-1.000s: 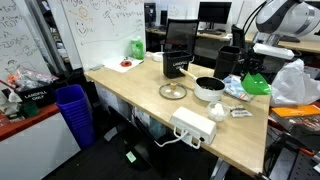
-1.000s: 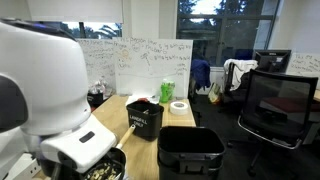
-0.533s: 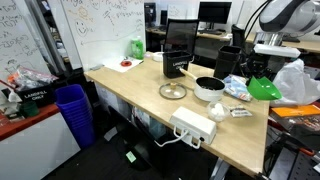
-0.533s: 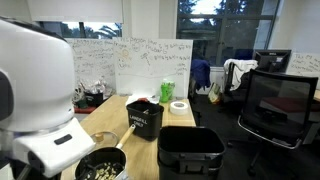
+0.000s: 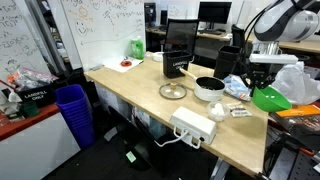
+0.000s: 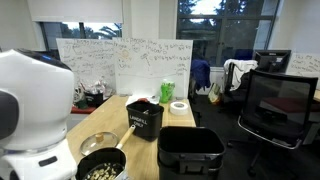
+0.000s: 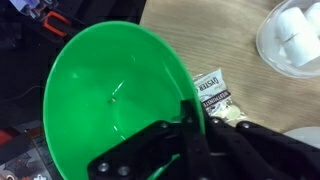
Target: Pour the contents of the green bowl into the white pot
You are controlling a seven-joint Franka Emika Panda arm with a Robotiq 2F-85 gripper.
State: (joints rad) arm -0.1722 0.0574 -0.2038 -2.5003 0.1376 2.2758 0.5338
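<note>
I should lower the empty green bowl with my gripper next and let go of it on the bare table (image 5: 256,117) beside the snack packet, because that spot is below my gripper.
The bright green bowl (image 7: 110,95) fills the wrist view; its inside looks empty. My gripper (image 7: 192,118) is shut on its right rim. In an exterior view the gripper (image 5: 262,80) holds the green bowl (image 5: 270,98) tilted, low over the table's far right edge, to the right of the white pot (image 5: 209,88). In an exterior view the white pot (image 6: 100,166) shows its dark inside with pale pieces in it, beside my white arm (image 6: 35,110).
A flat glass lid (image 5: 173,92) lies left of the pot. A white rectangular box (image 5: 193,125) sits at the front edge. A black box (image 5: 180,48) and a pale green object (image 5: 136,47) stand at the back. A snack packet (image 7: 212,90) lies beside the bowl.
The gripper has carried the green bowl to the right and lower, away from the pot. The arm has drawn back and uncovered the pot with its contents.
</note>
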